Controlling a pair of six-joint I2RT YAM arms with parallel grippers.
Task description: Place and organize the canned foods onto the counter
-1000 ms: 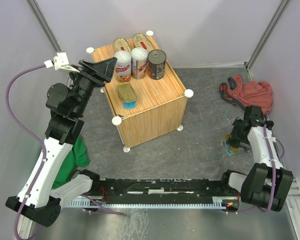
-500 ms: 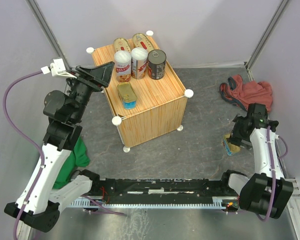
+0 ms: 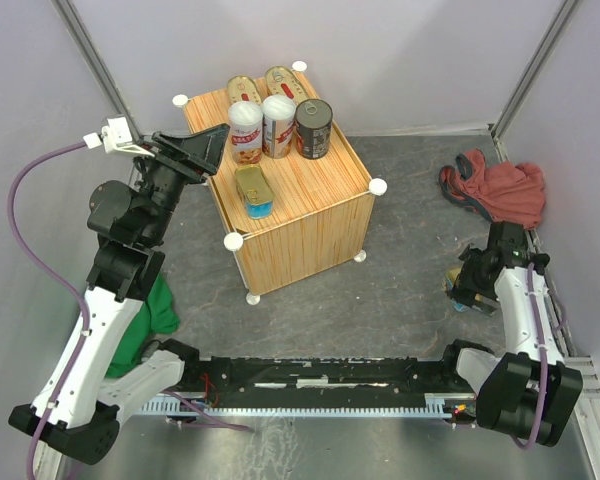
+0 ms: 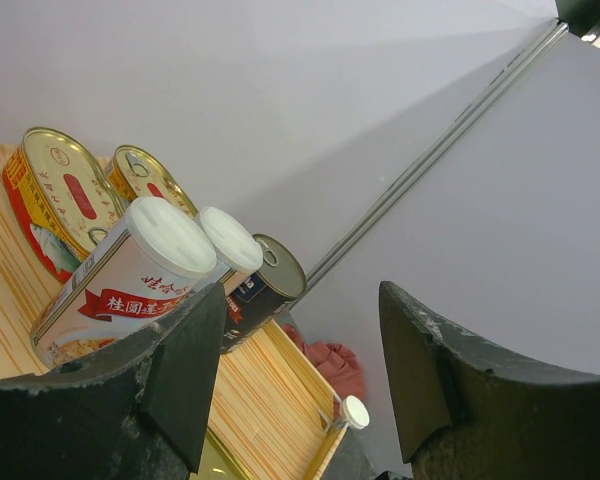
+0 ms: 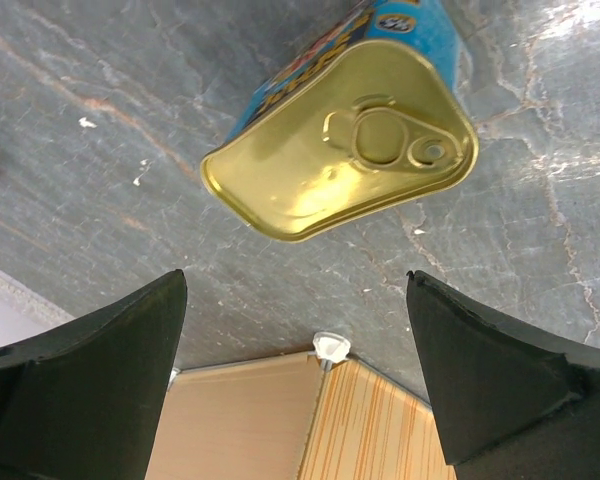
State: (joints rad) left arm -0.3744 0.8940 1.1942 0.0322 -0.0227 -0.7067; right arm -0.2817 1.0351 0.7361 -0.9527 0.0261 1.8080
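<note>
I will next lower my right gripper until its open fingers are on both sides of the gold lid of the second rectangular can, because that can stands on the floor below.
The counter is a wood-grain box with white knobs. On it stand two oval gold cans, two tall white-lidded cans, a dark round can and a rectangular gold can. In the left wrist view the tall cans and the oval cans show. My left gripper hovers at the counter's left edge, open and holding nothing. Another rectangular gold can with blue sides lies on the floor at the right. My right gripper hangs wide open just over it, without touching it.
A red cloth lies on the floor beyond the right arm. A green cloth sits under the left arm. Grey walls and metal posts close in the cell, and a black rail runs along the near edge.
The left arm has barely moved, still at the counter's left edge by the cans. The right gripper has shifted toward the near edge, over the floor can. Both stay open.
</note>
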